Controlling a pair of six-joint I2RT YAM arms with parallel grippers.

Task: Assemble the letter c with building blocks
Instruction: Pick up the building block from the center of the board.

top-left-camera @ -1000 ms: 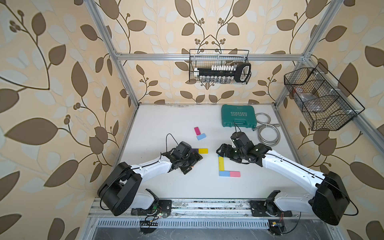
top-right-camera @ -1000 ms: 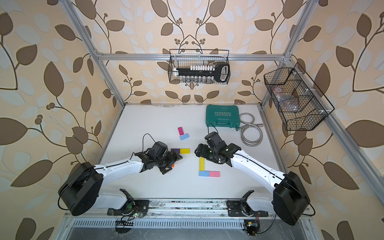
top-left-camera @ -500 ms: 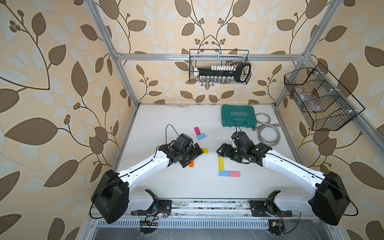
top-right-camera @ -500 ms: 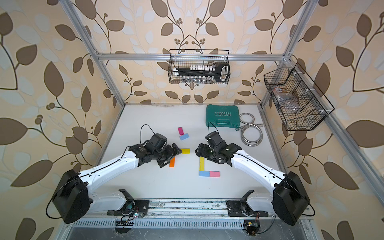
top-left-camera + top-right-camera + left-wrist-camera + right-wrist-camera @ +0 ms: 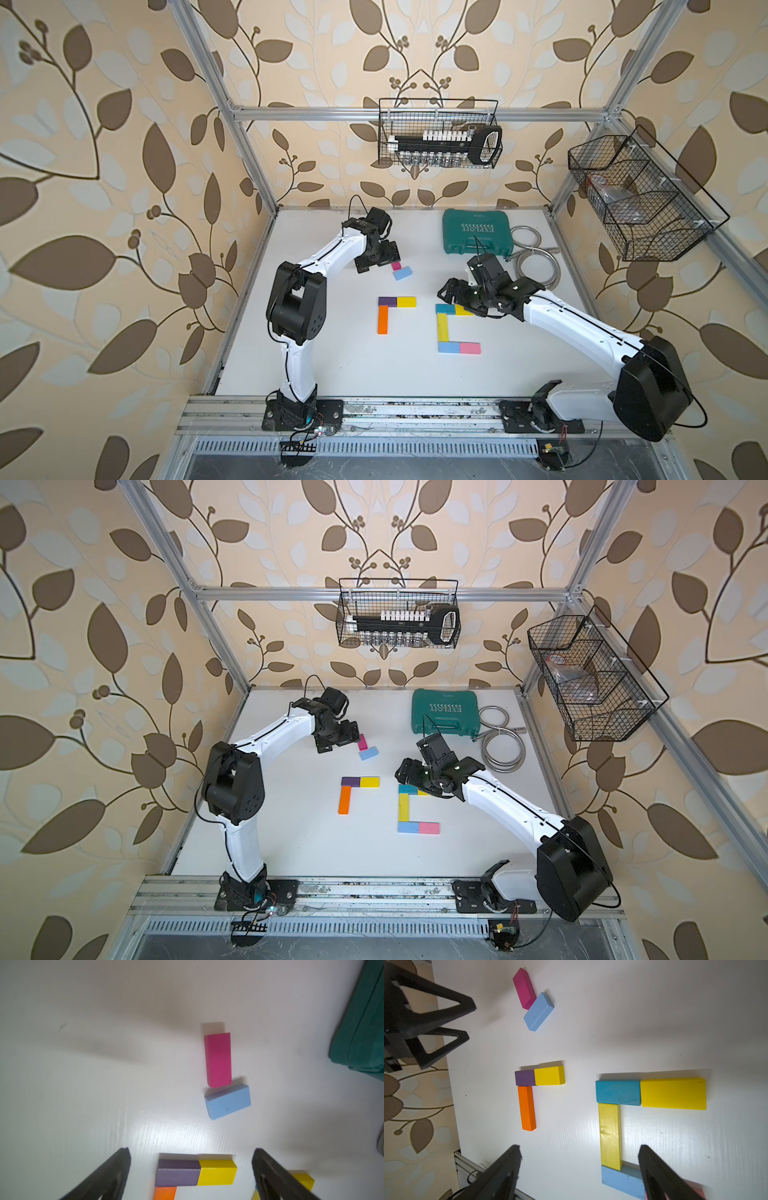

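My left gripper will move down and outward next onto the long sides of the magenta block and close, because the bare table along both sides leaves room for the fingers.
A teal block (image 5: 445,308), two yellow blocks (image 5: 442,327), a light blue block (image 5: 449,347) and a pink block (image 5: 470,348) lie joined in a C shape. Left of it, a purple block (image 5: 388,301) and a yellow block (image 5: 406,301) form a row, with an orange bar (image 5: 382,320) below the purple one. A magenta block (image 5: 217,1059) and a light blue block (image 5: 227,1103) lie loose farther back. My left gripper (image 5: 191,1152) hangs open and empty beside those two. My right gripper (image 5: 579,1148) is open and empty above the C's top.
A green tool case (image 5: 477,237) and a coiled metal hose (image 5: 536,266) lie at the back right of the white table. Wire baskets (image 5: 440,133) hang on the back and right walls. A metal rail (image 5: 374,411) runs along the front edge.
My left arm has swung from the purple and yellow blocks back toward the magenta and light blue pair. The orange bar now lies uncovered below the purple block. The right arm has moved only slightly, baring more of the C's top.
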